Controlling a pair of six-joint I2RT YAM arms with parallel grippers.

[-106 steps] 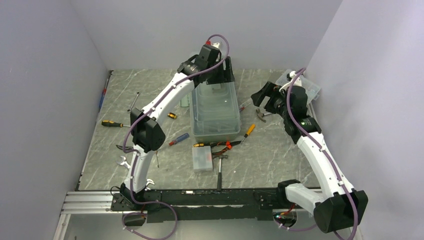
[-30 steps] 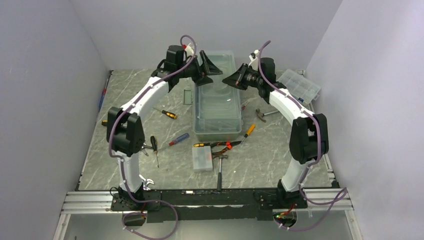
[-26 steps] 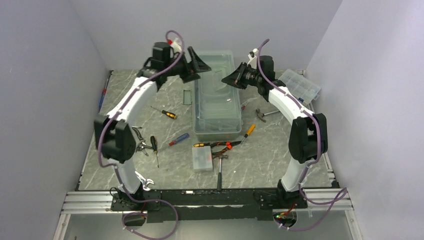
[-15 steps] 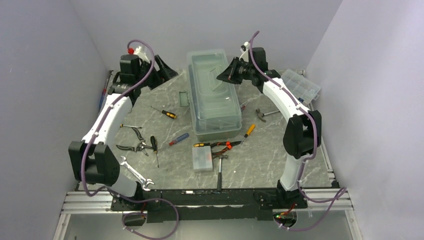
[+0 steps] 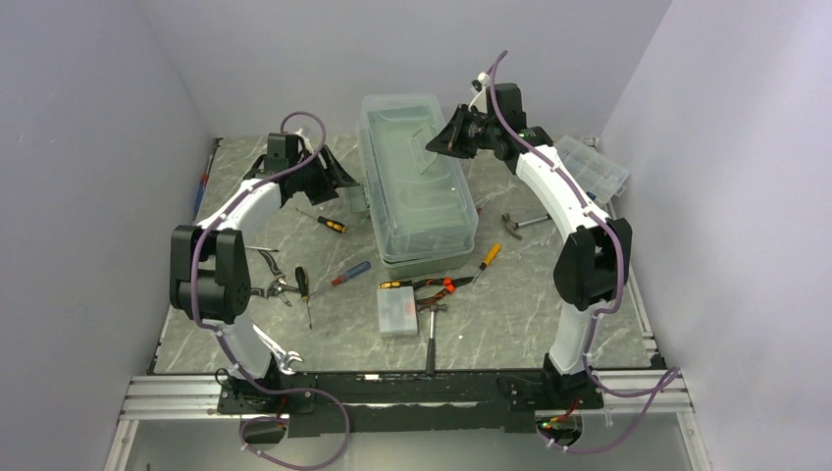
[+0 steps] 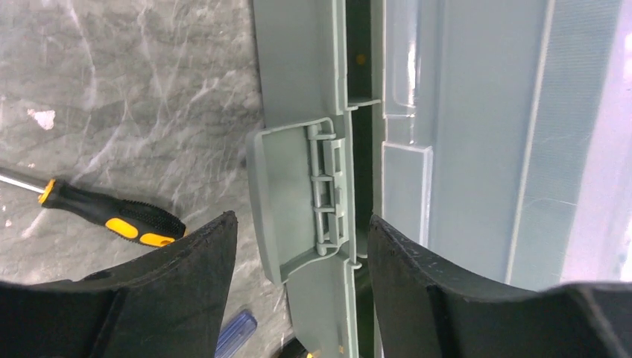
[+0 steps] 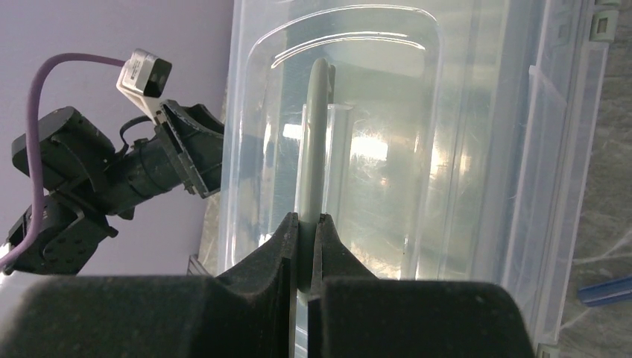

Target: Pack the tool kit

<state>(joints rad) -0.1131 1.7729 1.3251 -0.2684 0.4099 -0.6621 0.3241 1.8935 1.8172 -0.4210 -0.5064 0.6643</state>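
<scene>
I need to swing the lid's handle toward the compartment organizer next and release it, as the organizer stands to my right gripper's right in the top view.
The tool kit [image 5: 417, 196] is a large sage-green box with a clear lid, standing mid-table. My right gripper [image 5: 439, 147] is shut on the thin green top handle [image 7: 318, 134], gripping it at its near end [image 7: 305, 224]. The clear lid [image 7: 387, 164] sits slightly askew over the green body. My left gripper [image 5: 343, 186] is open at the box's left side. Its black fingers [image 6: 186, 261] straddle the green latch [image 6: 298, 194] without touching it. A dark gap runs between the latch side and the lid [image 6: 477, 149].
A black-and-yellow screwdriver [image 6: 112, 216] lies just left of the latch. Pliers [image 5: 267, 287], screwdrivers [image 5: 350, 273], a wrench [image 5: 267, 343], a hammer [image 5: 430, 339] and a small clear case [image 5: 397, 309] lie in front. A clear compartment organizer [image 5: 589, 167] stands at the back right.
My left arm swung out to the far left, then came back down beside the box's latch, its jaws narrowing a little. My right gripper closed on the handle and the lid shifted leftward.
</scene>
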